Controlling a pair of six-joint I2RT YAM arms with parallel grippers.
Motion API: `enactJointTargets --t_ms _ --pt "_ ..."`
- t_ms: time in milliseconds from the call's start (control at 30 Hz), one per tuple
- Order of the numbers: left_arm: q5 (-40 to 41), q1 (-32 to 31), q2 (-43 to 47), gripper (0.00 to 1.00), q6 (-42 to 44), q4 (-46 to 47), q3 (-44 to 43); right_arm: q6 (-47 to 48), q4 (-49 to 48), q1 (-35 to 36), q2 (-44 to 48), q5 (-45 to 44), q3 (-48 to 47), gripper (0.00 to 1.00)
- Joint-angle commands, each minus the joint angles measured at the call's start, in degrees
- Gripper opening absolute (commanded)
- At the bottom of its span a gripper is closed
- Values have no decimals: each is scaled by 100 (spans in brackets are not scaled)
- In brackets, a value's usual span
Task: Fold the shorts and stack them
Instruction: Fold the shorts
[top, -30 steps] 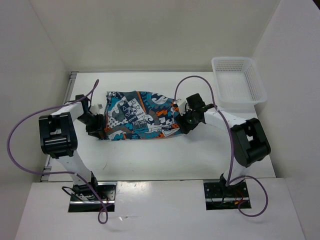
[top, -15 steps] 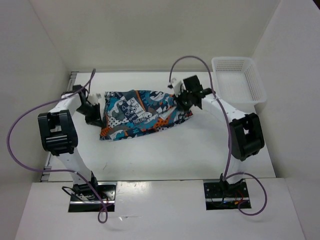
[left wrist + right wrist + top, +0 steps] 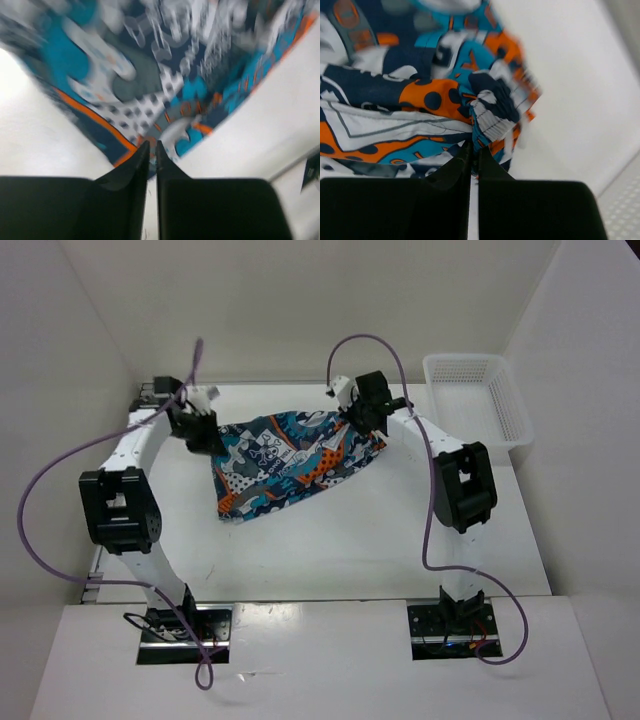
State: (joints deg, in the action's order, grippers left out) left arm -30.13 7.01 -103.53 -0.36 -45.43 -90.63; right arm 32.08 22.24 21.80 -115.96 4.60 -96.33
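Note:
The shorts' bunched end, pulled by my right gripper, goes back toward open tabletop next, beyond their near edge and behind my gripper, to spread before release.
The shorts (image 3: 290, 455), in a teal, orange, white and black print, hang from my right gripper over the far half of the table, and their lower left corner trails down toward the near side. At their left end my left gripper (image 3: 207, 435) is nearly shut but empty, above the cloth. In the left wrist view the blurred cloth (image 3: 150, 75) lies beyond the nearly touching fingertips (image 3: 151, 147). My right gripper (image 3: 362, 427) is shut on a bunched edge at the right end. In the right wrist view the fabric (image 3: 410, 100) gathers into the tips (image 3: 474, 145).
A white mesh basket (image 3: 478, 400) stands at the back right corner, and its wall shows at the lower right of the right wrist view (image 3: 625, 200). White walls close in the table at the back and on both sides. Purple cables arc over both arms.
My right gripper closed on the right end of the shorts and moved toward the back of the table, raising them. The cloth went from lying flat to hanging slanted.

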Motion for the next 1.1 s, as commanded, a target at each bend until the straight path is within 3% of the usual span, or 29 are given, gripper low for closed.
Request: enactJointTargets --t_ms 0,200,400,500,567,767,1067 --pt "191 -716 236 22 36 -292 791 404 52 -88 -110 -258 264 0" --pt "1068 -2077 851 40 36 148 1732 405 0 -150 -58 -337 449 0" --pt "2256 -3492 1019 42 36 201 2049 352 0 -150 -5 -407 554 0" --pt "3177 -4047 1158 42 36 683 2575 352 -53 -150 47 -460 554 0" --pt "4135 -4189 1238 42 36 1235 3164 282 -53 -150 47 -460 554 0" --pt "5077 -4190 1291 41 36 1932 3868 282 -53 -150 170 -407 554 0" --pt "5071 -4076 1002 46 36 2118 3904 282 -53 -150 293 -355 660 0"
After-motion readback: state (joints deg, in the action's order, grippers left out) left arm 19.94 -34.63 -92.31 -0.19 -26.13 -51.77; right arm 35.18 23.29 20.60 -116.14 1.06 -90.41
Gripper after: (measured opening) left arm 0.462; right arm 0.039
